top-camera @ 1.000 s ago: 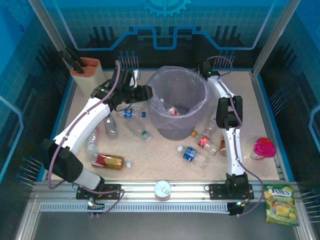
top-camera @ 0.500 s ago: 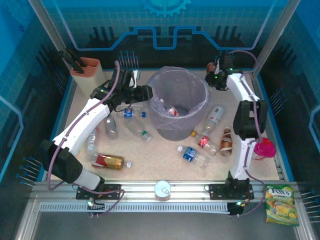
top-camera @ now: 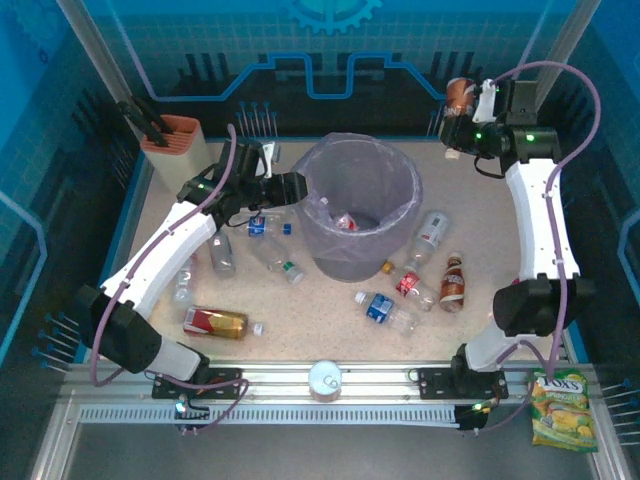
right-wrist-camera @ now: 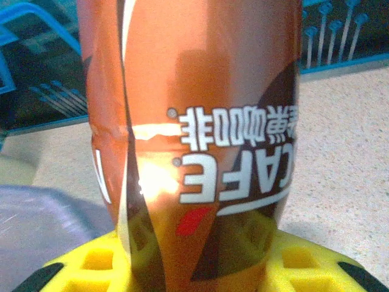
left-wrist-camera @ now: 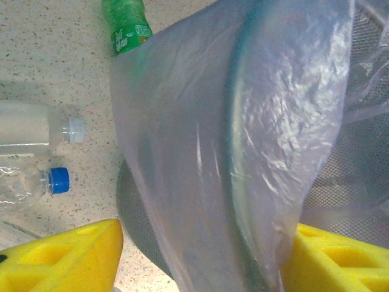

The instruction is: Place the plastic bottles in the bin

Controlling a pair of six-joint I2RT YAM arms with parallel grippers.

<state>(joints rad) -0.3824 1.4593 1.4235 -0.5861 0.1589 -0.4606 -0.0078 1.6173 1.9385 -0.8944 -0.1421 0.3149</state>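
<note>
I will next carry the orange-brown coffee bottle (top-camera: 460,97) across to the bin's opening (top-camera: 362,188) with my right gripper, then lower it and release it inside. The bottle still hangs beyond the bin's edge.
The bin (top-camera: 322,160), grey with a translucent liner, stands mid-table with bottles inside. My left gripper (top-camera: 296,186) is open at its left rim; in the left wrist view the yellow fingers (left-wrist-camera: 73,249) straddle the rim and bag (left-wrist-camera: 243,140). My right gripper (top-camera: 478,110) is raised at the back right, shut on an orange-brown coffee bottle (top-camera: 460,97), which stands large between the fingers in the right wrist view (right-wrist-camera: 194,121). Several plastic bottles lie around the bin: blue-labelled (top-camera: 268,227), green-capped (top-camera: 278,258), amber-red (top-camera: 220,322), blue (top-camera: 385,309), red (top-camera: 412,286), brown (top-camera: 454,282).
A knife block (top-camera: 172,143) stands at the back left. A silver can (top-camera: 326,378) sits on the front rail, a candy bag (top-camera: 558,408) at the front right, a pink cup (top-camera: 527,296) by the right edge. A green-labelled bottle (left-wrist-camera: 126,24) lies beside the bin.
My right arm has swung from the table beside the bin up to the back right, carrying the orange-brown bottle. The left gripper's jaws have widened at the bin's rim.
</note>
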